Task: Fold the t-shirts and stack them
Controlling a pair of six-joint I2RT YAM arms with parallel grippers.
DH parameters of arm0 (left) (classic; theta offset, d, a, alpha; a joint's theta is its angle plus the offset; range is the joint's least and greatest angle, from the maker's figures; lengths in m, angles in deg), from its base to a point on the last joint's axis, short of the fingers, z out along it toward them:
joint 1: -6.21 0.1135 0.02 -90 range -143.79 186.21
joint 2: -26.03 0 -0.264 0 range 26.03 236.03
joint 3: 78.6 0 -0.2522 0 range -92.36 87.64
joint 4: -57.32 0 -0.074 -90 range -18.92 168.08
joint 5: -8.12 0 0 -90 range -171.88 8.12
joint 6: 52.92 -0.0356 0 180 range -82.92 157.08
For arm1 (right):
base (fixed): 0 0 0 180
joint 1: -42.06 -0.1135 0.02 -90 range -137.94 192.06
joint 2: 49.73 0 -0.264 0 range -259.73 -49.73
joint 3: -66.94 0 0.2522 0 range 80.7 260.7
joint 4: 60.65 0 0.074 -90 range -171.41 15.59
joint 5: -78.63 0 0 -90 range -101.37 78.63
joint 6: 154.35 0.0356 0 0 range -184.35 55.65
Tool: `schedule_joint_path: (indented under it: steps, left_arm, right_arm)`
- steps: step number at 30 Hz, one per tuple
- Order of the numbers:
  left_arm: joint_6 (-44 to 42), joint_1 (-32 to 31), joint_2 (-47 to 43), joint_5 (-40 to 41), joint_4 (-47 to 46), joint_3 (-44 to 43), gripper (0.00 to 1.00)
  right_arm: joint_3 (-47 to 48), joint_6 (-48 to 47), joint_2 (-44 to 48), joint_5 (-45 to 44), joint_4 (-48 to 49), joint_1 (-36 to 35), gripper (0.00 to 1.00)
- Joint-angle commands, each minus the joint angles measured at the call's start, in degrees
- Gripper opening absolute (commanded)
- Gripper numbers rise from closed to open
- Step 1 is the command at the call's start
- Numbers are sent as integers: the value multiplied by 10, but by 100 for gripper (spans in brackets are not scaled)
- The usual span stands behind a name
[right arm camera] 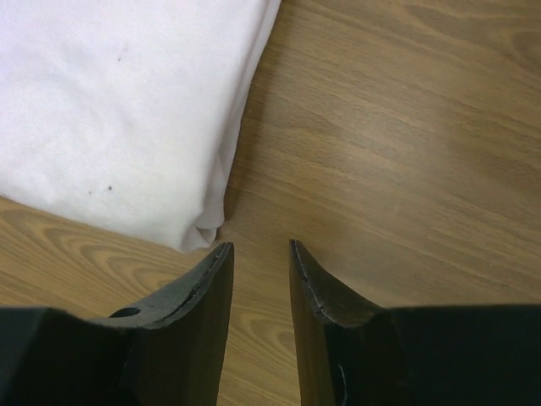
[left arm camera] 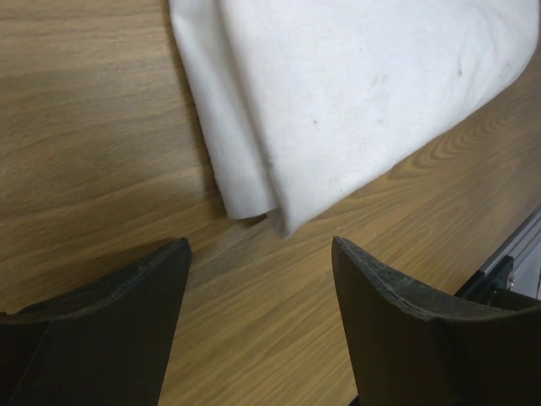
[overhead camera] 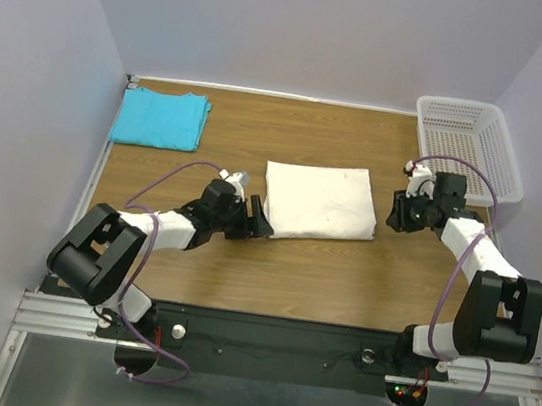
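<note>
I will move my left gripper to the right in the top view next, around the white t-shirt's nearest corner (overhead camera: 272, 233) (left arm camera: 277, 216), because only bare wood is between the gripper's open fingers.
The cream-white t-shirt (overhead camera: 319, 201) lies folded into a rectangle in the middle of the table. The turquoise t-shirt (overhead camera: 161, 118) lies folded at the far left corner. My left gripper (overhead camera: 260, 224) sits just off the white shirt's near left corner (left arm camera: 283, 216), jaws wide open with only bare wood between them. My right gripper (overhead camera: 391, 218) hovers just right of the white shirt's right edge (right arm camera: 207, 228); its jaws stand narrowly apart with nothing between them. Neither gripper touches the cloth.
A white plastic mesh basket (overhead camera: 467, 140) stands at the far right corner, behind the right arm. Pale grey walls close in the table on three sides. A metal rail (left arm camera: 507, 262) runs along the near edge.
</note>
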Motion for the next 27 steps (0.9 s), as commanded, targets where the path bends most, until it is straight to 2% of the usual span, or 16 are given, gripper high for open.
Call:
schedule_joint_path:
  steps: [1, 7, 15, 27]
  left_arm:
    - [13, 1, 25, -38, -64, -34, 79]
    - [25, 1, 77, -79, -100, -59, 80]
    - [22, 1, 120, -87, -102, -87, 78]
    - [34, 1, 157, -112, -127, -97, 59]
  right_arm:
    - [0, 2, 24, 16, 15, 15, 38]
    - [0, 2, 24, 18, 15, 22, 38]
    - [-1, 3, 24, 21, 15, 28, 38]
    - [-1, 6, 23, 30, 15, 38, 38]
